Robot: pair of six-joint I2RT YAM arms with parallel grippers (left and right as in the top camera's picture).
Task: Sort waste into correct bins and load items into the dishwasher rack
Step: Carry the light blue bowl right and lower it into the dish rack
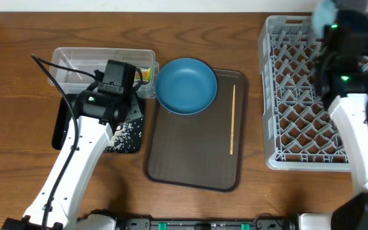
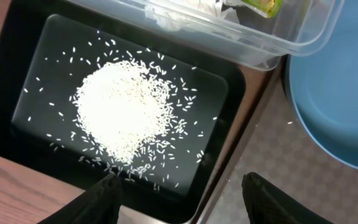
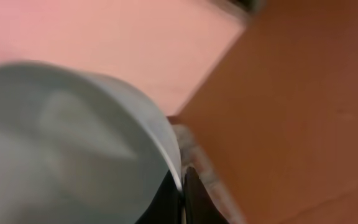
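Observation:
My right gripper will next turn the bowl to the right in the overhead view and lower it into the rack's far part (image 1: pixel 319 46), because slots are empty there.
A heap of white rice (image 2: pixel 122 112) lies in the black tray (image 2: pixel 36 56), also seen in the overhead view (image 1: pixel 62 128). The clear tub (image 1: pixel 75 61) behind it holds the white tissue (image 2: pixel 179 15) and the yellow-green wrapper (image 2: pixel 263 5). My left gripper (image 2: pixel 182 196) is open and empty over the tray's near corner. The dark blue plate (image 1: pixel 185 85) rests on the brown tray's far left corner, with chopsticks (image 1: pixel 232 119) on its right. My right gripper (image 3: pixel 182 190) is shut on the rim of a pale blue bowl (image 3: pixel 61 143), held over the grey rack's (image 1: pixel 286 96) far edge (image 1: pixel 328 13).
The brown serving tray (image 1: pixel 190 153) lies between the bins and the rack. My left arm (image 1: pixel 82 153) crosses the black tray. A cable (image 1: pixel 50 70) runs over the clear tub.

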